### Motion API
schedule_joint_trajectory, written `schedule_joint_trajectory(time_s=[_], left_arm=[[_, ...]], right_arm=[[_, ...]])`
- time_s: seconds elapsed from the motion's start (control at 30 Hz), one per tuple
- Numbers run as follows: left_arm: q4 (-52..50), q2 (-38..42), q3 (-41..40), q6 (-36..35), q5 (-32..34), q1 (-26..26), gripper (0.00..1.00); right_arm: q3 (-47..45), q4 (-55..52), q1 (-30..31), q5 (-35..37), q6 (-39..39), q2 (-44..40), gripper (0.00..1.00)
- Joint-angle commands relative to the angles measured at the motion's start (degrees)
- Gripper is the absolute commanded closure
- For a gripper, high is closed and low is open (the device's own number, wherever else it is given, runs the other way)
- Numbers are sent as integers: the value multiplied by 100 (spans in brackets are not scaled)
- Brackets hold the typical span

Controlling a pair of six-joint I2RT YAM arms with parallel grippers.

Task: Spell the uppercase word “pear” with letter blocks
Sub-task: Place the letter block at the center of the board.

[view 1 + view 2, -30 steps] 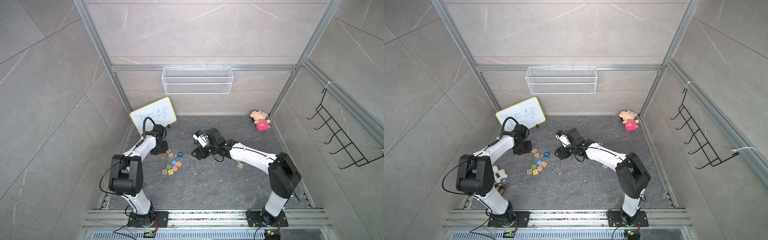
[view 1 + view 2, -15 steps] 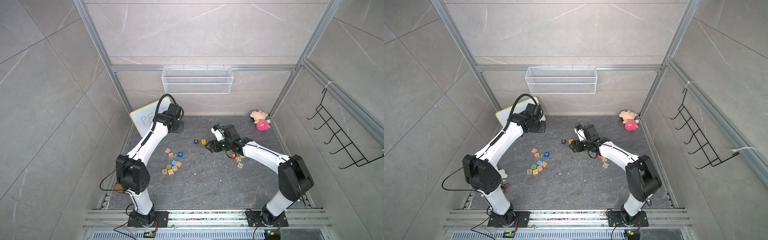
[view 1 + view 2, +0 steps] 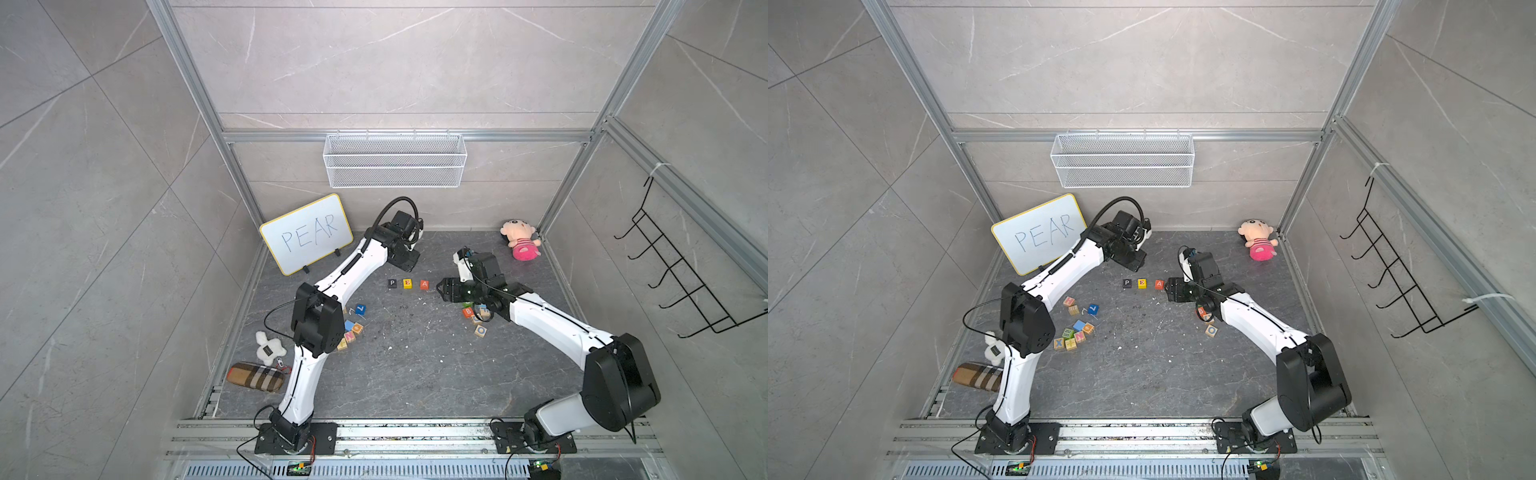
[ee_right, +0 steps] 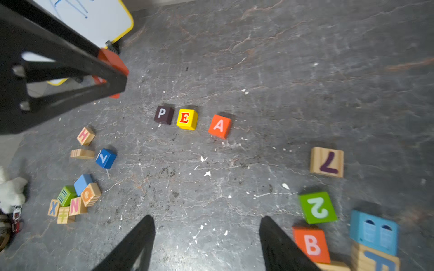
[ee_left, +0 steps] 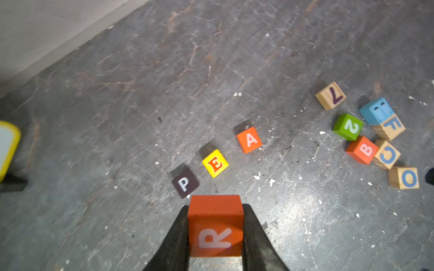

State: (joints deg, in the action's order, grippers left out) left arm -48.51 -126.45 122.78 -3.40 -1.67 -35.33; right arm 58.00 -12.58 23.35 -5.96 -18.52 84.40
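Note:
My left gripper is still near the P end of the row, so next I should move it along the row, turn it and lower it to release the R on the bare floor past the A.
Three letter blocks stand in a row on the floor: black P [image 3: 392,283] [image 4: 163,114], yellow E [image 3: 407,284] [image 4: 186,119] and orange A [image 3: 424,284] [image 4: 220,126]. My left gripper [image 5: 215,207] hangs above the floor just behind the row's P end, shut on the red-orange R block [image 5: 215,225]. In a top view the left gripper [image 3: 407,261] hides the R. My right gripper [image 4: 206,220] stands open and empty over bare floor, just right of the A in both top views [image 3: 440,289] [image 3: 1169,289].
A whiteboard [image 3: 307,239] reading PEAR leans at the back left. Loose blocks lie in a left pile [image 3: 351,328] and beside my right wrist, among them an orange B [image 4: 311,244] and a green 2 [image 4: 317,207]. A pink plush toy [image 3: 519,243] sits back right.
My left arm has swung from the left block pile to behind the row, carrying the R. The A now stands beside the E, and my right gripper has drawn back to the right.

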Motion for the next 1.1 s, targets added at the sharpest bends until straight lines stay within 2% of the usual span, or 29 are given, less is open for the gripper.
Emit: schedule_joint_trajectory(time_s=[0.0, 0.17, 0.3, 0.47, 0.67, 0.8, 1.07], left_arm=[[239, -226, 422, -598, -771, -84, 78], [317, -807, 880, -1116, -1278, -210, 78], [333, -1269, 1238, -1421, -1763, -232, 78], [325, -1672, 1620, -1934, -2015, -320, 78], [393, -2100, 1867, -2700, -1817, -589, 78], [259, -2455, 2265, -2919, -1793, -594, 79], [212, -2708, 2216, -3236, -1695, -541, 79]], right_arm=[[-244, -137, -89, 752, -321, -417, 26], [-513, -232, -241, 1075, -567, -786, 26], [-553, -303, -266, 833, -487, -756, 26], [-630, -323, -277, 490, -485, -640, 26], [-764, -288, -303, 503, -503, -737, 26], [-860, -269, -310, 517, -508, -904, 26], [-963, -280, -313, 453, -485, -1085, 26]])
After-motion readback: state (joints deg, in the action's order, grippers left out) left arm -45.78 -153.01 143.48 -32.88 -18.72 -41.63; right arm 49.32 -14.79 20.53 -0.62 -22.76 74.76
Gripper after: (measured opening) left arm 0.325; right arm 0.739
